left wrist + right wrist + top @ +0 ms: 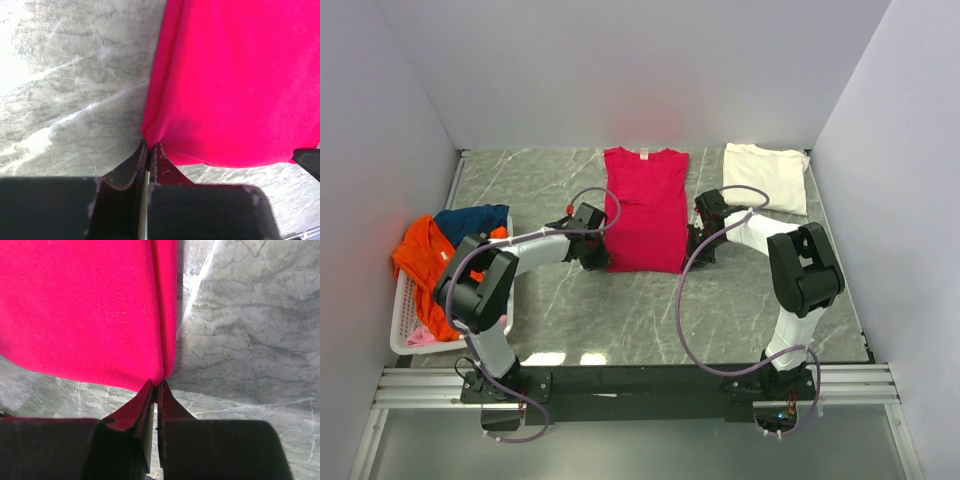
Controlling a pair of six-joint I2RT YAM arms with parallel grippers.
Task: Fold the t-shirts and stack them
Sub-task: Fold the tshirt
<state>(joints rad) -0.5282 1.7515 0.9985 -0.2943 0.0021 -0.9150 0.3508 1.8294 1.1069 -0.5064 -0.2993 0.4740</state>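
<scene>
The shirt lies as a long piece of cloth. My right gripper rises next, carries the shirt's hem corner outward and will let it drop from above toward the shirt's far shoulder [678,162].
A crimson-pink t-shirt [646,205] lies flat in a long strip on the marble table, its white neck label at the far end. My left gripper [603,262] is shut on the shirt's near left hem corner [150,136]. My right gripper [692,258] is shut on the near right hem corner [161,375]. In both wrist views the cloth bunches right at the fingertips. A cream-white t-shirt [766,177] lies folded at the back right. Orange [423,262], navy [470,219] and pale pink [420,336] t-shirts are heaped at the left.
A white slatted basket [404,322] holds the heap at the table's left edge. Grey walls close in the back and both sides. The two arms reach in from the near edge, with purple cables looping over them.
</scene>
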